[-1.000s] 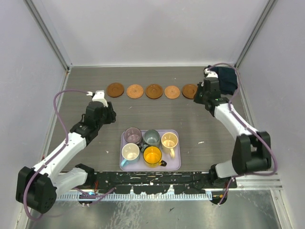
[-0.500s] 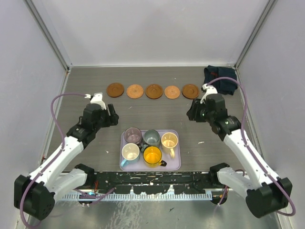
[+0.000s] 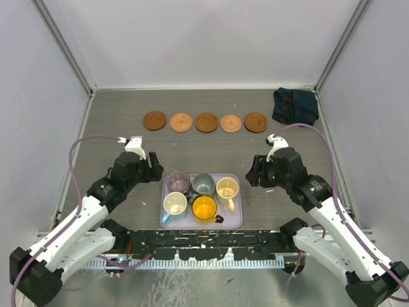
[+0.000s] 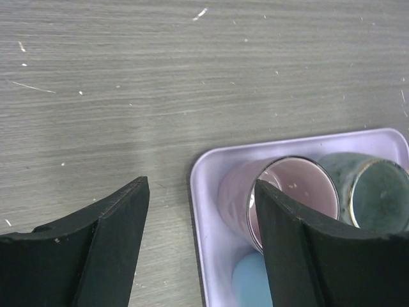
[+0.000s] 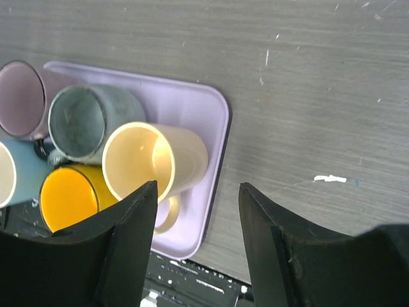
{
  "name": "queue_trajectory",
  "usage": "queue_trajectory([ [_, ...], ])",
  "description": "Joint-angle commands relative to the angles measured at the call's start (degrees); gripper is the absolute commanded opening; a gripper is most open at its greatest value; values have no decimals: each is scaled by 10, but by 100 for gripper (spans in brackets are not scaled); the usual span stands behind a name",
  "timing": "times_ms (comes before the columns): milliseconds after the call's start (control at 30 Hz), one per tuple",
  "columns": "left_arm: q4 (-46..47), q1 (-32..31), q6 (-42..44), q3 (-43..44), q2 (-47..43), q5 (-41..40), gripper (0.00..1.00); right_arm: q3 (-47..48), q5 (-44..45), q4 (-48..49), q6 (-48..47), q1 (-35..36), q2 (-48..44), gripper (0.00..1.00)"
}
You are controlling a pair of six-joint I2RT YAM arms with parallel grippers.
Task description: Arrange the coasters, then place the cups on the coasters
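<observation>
I will move my right gripper to the left in the top view, back and down around the cream cup's handle [image 3: 231, 205] [image 5: 170, 216], because it points toward the black bar.
Several brown coasters lie in a row across the far table, from the leftmost coaster [image 3: 154, 120] to the rightmost coaster [image 3: 255, 122]. Several cups stand on the lavender tray [image 3: 236, 220]: a purple cup [image 3: 177, 181], a grey-teal cup [image 3: 203, 185], a cream cup [image 3: 227, 188], a blue-sided cup [image 3: 174, 204] and a yellow cup [image 3: 204, 208]. My left gripper [image 3: 155, 171] hangs open over the tray's left corner beside the purple cup [image 4: 297, 192]. At the tray's right edge my right gripper [image 3: 252, 174] is open next to the cream cup [image 5: 137, 160]. Neither holds anything.
A dark blue cloth [image 3: 294, 105] lies bunched in the far right corner. Grey walls close in the table on three sides. A black rail [image 3: 204, 240] runs along the near edge just in front of the tray. A white speck [image 3: 270, 190] lies right of the tray.
Both arms have drawn back from the coaster row toward the tray. Both grippers have opened, and the right one has left the rightmost coaster.
</observation>
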Motion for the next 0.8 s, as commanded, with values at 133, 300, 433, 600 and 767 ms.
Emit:
queue_trajectory([
  [133,4,-72,-21,-27,-22,-69,68,-29,6,-19,45,75,-32,60],
  [300,-2,-76,-28,-30,-19,-72,68,-48,28,10,72,141,-15,61],
  [433,-13,-76,-24,-30,-32,-85,68,-48,83,28,94,239,36,61],
  [600,-23,-76,-29,-32,-48,-92,69,-29,169,27,109,325,107,62],
  [767,-23,-76,-29,-37,-63,-98,69,-24,198,37,118,350,155,62],
])
